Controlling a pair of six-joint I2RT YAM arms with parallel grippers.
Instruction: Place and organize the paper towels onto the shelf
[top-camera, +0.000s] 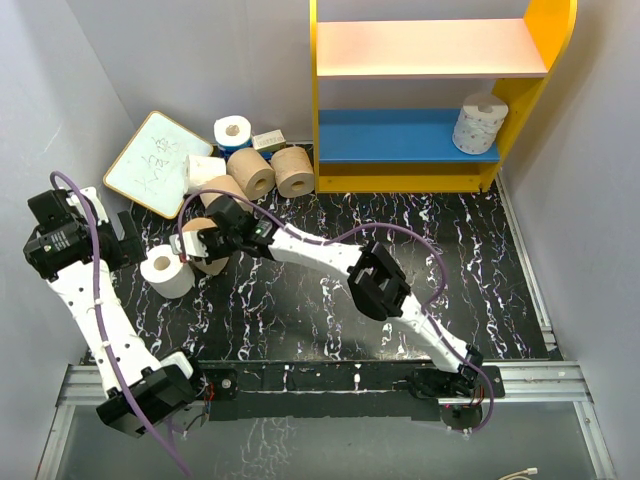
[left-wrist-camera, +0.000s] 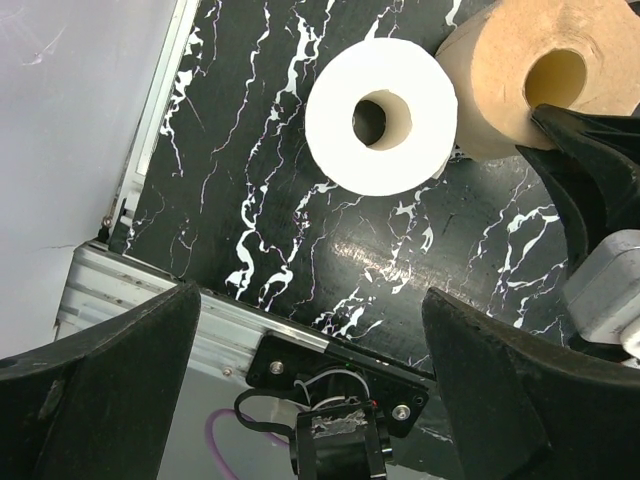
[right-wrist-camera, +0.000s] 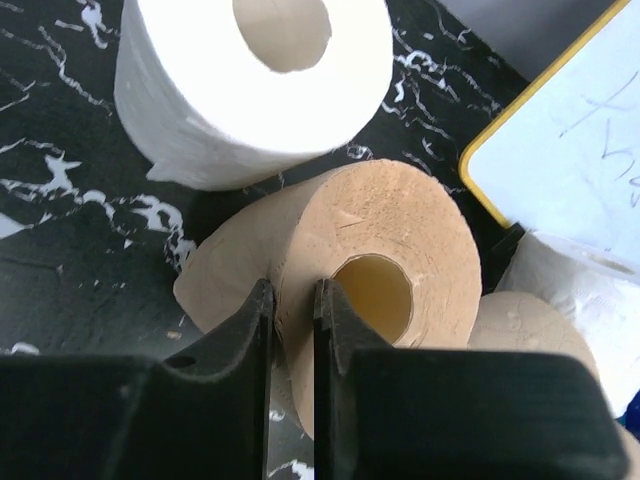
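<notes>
I should raise my right gripper outward, to its right in the top view, to release the tan roll on the blue board's empty end (top-camera: 342, 138).
My right gripper (top-camera: 203, 243) (right-wrist-camera: 292, 300) is shut on the wall of a tan roll (top-camera: 210, 250) (right-wrist-camera: 390, 250) lying on the black marbled mat, one finger outside it and one at the core's edge. A white roll (top-camera: 167, 271) (right-wrist-camera: 250, 90) lies right beside it. Both rolls show in the left wrist view, the white roll (left-wrist-camera: 380, 118) and the tan roll (left-wrist-camera: 545, 80). My left gripper (top-camera: 125, 242) (left-wrist-camera: 310, 370) is open and empty, above the mat near the white roll. More tan rolls (top-camera: 272, 171) and a white roll (top-camera: 232, 131) lie at the back left. The shelf (top-camera: 430, 48) holds one patterned white roll (top-camera: 480, 122) on its blue lower board.
A white writing board (top-camera: 155, 162) leans at the back left, beside a white packet (top-camera: 205, 170) and a small box (top-camera: 268, 140). Grey walls close in on both sides. A metal rail (top-camera: 330, 380) runs along the near edge.
</notes>
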